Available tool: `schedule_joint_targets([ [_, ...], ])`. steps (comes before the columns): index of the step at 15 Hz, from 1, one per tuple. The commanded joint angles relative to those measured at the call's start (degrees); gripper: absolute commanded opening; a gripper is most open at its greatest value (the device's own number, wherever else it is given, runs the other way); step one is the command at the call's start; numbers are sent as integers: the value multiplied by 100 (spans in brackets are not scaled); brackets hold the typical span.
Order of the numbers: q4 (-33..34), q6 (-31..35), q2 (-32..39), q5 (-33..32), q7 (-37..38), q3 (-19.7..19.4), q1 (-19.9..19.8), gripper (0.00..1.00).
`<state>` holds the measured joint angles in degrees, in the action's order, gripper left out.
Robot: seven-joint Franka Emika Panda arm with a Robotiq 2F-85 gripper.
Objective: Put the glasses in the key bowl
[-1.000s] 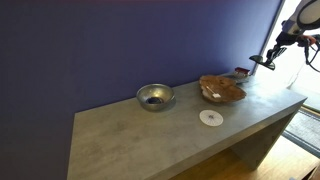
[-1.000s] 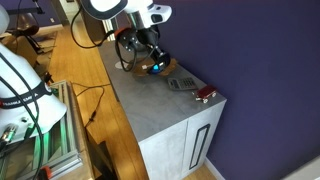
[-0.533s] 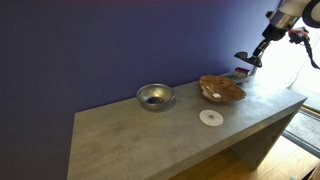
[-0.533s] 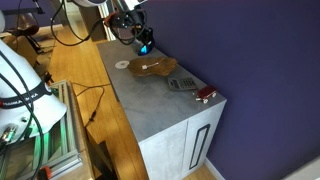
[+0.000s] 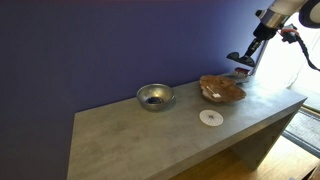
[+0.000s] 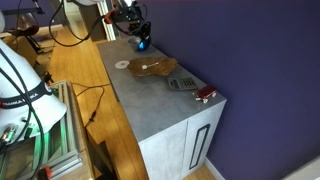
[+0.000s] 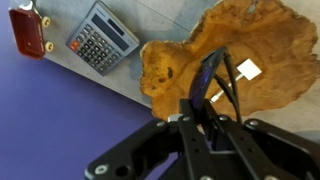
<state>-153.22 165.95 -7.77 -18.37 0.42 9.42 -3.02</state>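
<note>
Next, my gripper lowers the glasses (image 7: 214, 68) over the key bowl's side by the purple wall, then opens to get them into the key bowl.
My gripper (image 7: 200, 108) is shut on the glasses (image 7: 214, 68), a thin dark folded frame that sticks out from between the fingers. In the wrist view the brown wavy-rimmed key bowl (image 7: 262, 52) lies directly below them. In both exterior views the gripper (image 5: 243, 58) (image 6: 141, 40) hangs well above the table, over the far side of the key bowl (image 5: 222, 89) (image 6: 152, 67). The glasses show in both exterior views, hanging below the fingers.
A grey calculator (image 7: 102, 38) (image 6: 181, 83) and a small red object (image 7: 32, 32) (image 6: 204, 94) lie beyond the bowl near the table end. A silver metal bowl (image 5: 154, 96) and a white disc (image 5: 210, 117) (image 6: 121, 65) sit on the grey table (image 5: 150, 135).
The gripper has risen a little and moved in over the key bowl, still holding the glasses. In the last half second it moved left in exterior view 1.
</note>
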Motion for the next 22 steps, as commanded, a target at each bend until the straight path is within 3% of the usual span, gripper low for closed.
schedule_joint_targets([
  [1, 1036, -914, 618, -1027, 548, 585, -31, 4],
  [5, 1850, -1705, 1637, -1858, 821, 675, 2, 4],
  [10, 2578, -1296, 2876, -2378, 1219, 378, 126, 4],
  [11, 2669, -1133, 3031, -2164, 1098, -130, 581, 4],
  [12, 2795, -1081, 3249, -2361, 1309, 160, 201, 4],
  [13, 2882, -947, 3364, -1996, 1110, -362, 675, 4],
  [18, 3293, -918, 3929, -1792, 1251, -1038, 1092, 4],
  [19, 3317, -934, 3973, -1679, 1186, -1056, 1107, 40],
  [20, 3292, -905, 3952, -1579, 1143, -1081, 1135, 40],
  [22, 3087, -817, 3707, -1449, 1041, -1117, 1162, 53],
])
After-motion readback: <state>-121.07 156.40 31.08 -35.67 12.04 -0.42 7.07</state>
